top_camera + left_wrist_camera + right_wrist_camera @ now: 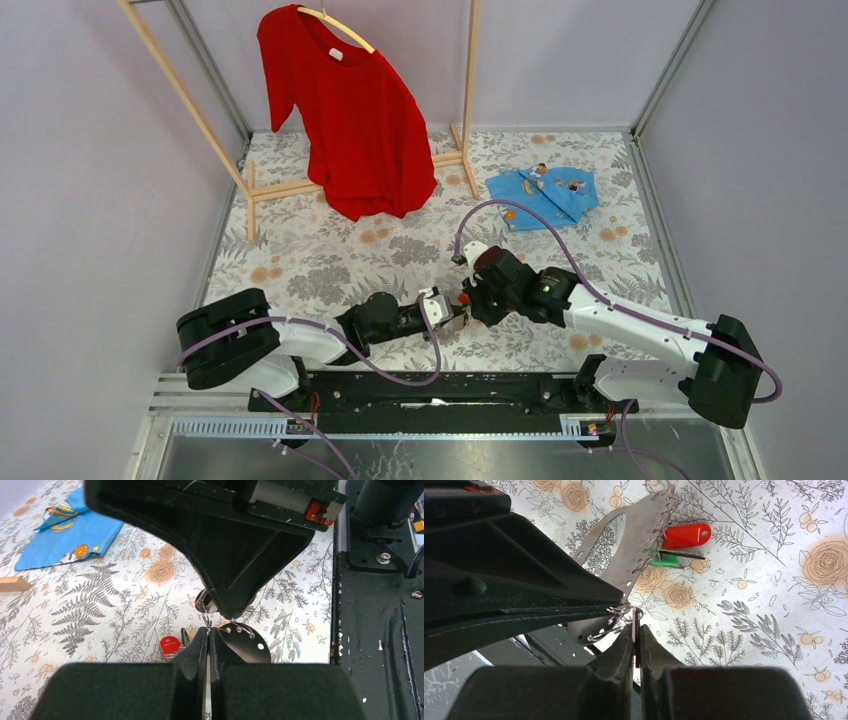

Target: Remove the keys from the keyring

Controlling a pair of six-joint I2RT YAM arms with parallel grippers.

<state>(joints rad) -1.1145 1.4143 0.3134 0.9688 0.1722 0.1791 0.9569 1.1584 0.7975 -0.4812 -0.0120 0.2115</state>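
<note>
My right gripper should next leave the keyring [634,530] and release over key-free, bare tablecloth, outward and to its right in the top view.
Both grippers meet low over the flowered tablecloth near the front. My left gripper [447,316] [208,632] is shut on a small wire ring [207,622] of the keyring. The keyring [634,530] is a flat grey perforated band; it also shows in the left wrist view [247,642]. My right gripper [470,297] [636,627] is shut on another small wire ring. The red key [686,535] [169,644], green key [664,562] and black key [684,555] hang from the band's far part, on the cloth.
A red shirt [350,110] hangs on a wooden rack [255,190] at the back left. A blue patterned cloth [543,195] [65,530] lies at the back right. The black base rail [430,390] [380,630] runs just in front of the grippers, at the near edge.
</note>
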